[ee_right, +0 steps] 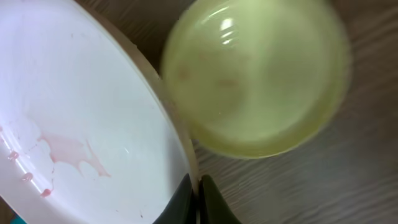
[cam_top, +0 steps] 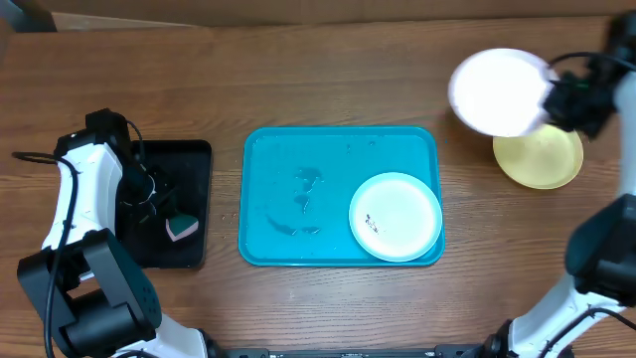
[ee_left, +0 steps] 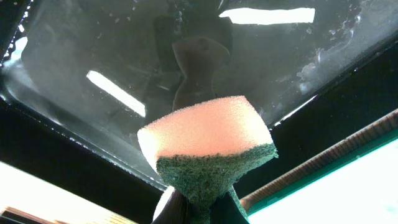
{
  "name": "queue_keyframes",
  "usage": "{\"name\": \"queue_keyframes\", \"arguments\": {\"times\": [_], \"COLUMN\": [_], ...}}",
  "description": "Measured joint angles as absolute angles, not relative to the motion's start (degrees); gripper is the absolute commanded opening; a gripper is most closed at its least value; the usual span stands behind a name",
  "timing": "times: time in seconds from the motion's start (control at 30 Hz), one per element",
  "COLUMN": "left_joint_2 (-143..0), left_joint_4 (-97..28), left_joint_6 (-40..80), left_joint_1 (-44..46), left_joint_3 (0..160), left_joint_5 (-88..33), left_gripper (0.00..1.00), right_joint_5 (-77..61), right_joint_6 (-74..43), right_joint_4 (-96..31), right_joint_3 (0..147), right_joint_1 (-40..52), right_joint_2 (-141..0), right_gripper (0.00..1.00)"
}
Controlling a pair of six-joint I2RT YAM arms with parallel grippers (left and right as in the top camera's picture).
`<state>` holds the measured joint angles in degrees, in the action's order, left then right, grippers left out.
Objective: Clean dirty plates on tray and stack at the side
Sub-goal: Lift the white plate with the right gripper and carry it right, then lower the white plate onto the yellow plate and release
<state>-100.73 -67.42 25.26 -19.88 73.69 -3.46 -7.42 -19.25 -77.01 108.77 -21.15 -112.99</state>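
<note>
To get the white plate (cam_top: 497, 91) onto the yellow-green plate (cam_top: 542, 157), my right gripper should go down, back and to the right in the overhead view, because they barely overlap.
My right gripper (cam_top: 553, 96) is shut on the rim of the white plate (cam_top: 497, 91) and holds it in the air at the far right, beside the yellow-green plate (cam_top: 542, 157) that lies on the table. In the right wrist view my fingers (ee_right: 198, 196) pinch the white plate (ee_right: 74, 118), which has pale red smears, above the yellow-green plate (ee_right: 255, 78). Another white plate (cam_top: 396, 216) lies at the right end of the turquoise tray (cam_top: 288, 169). My left gripper (cam_top: 167, 223) is shut on a pink-and-green sponge (ee_left: 205, 140) over the black tray (cam_top: 184, 159).
The turquoise tray's bare left part has wet streaks (cam_top: 306, 189). The black tray (ee_left: 93, 62) is wet and glossy. Brown wooden table (cam_top: 328, 80) lies all around.
</note>
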Motion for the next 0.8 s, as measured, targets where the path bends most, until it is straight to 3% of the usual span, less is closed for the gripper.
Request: {"name": "queue_keyframes", "arguments": {"times": [0.27,0.57,0.67,0.73,0.8], "left_joint_2": [-100.7,-100.7,-100.7,-100.7,-100.7], "left_joint_4": [-66.9,-66.8,-66.8,-66.7,-66.6], "left_joint_6": [25.3,25.3,25.3,25.3,25.3], "left_joint_1": [-19.9,-19.9,-19.9,-19.9,-19.9], "left_joint_3": [73.7,73.7,73.7,73.7,73.7], "left_joint_5": [-3.5,-3.5,-3.5,-3.5,-3.7], "left_gripper": [0.04,0.04,0.04,0.04,0.04], "right_joint_5": [-2.9,-7.3,-7.6,-7.5,-7.6], "right_joint_6": [-22.5,-21.8,-20.9,-20.6,-20.1], "right_joint_4": [-70.3,-58.4,-57.8,-57.7,-57.7], "right_joint_3": [100.0,87.6,87.4,87.4,87.4], "right_joint_1": [-36.2,-35.6,-33.5,-32.1,-31.2], "right_joint_2": [-113.0,-113.0,-113.0,-113.0,-113.0], "right_gripper": [0.04,0.04,0.13,0.35,0.38]}}
